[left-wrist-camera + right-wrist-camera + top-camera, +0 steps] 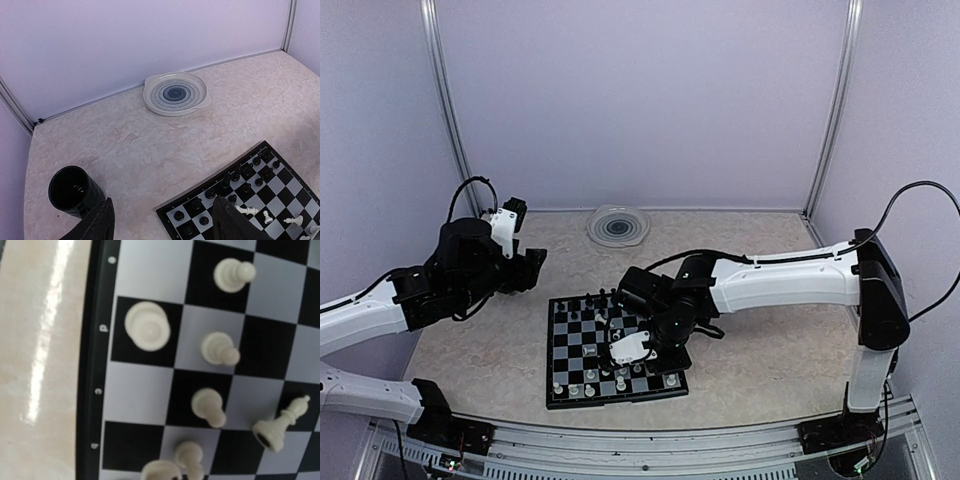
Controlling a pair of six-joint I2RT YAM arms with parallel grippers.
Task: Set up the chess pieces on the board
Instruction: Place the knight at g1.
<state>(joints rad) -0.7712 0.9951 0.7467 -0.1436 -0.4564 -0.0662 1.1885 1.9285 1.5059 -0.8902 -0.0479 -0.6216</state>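
I will move my right gripper back toward the board's lettered edge and lower it to release the white piece on the dark square by the b (132, 446), which is empty.
The board (560, 345) lies at the table's near middle. Black chess pieces (235, 176) stand in rows along its far side. In the left wrist view, three white ones (246, 210) lie loose further in. My left gripper (162, 225) hangs open above the bare table by the board's far left corner, with nothing between its fingers (97, 222). My right gripper (628, 350) is low over the board's near half. Its fingers stay out of its own wrist view, which shows upright white pawns (220, 348), a round-topped white piece (147, 326) and a toppled bishop (280, 425).
A black cup (72, 192) stands on the table just left of my left gripper. A round white and grey-blue ridged plate (617, 225) sits at the back by the wall. Metal frame posts (445, 100) rise at the back corners.
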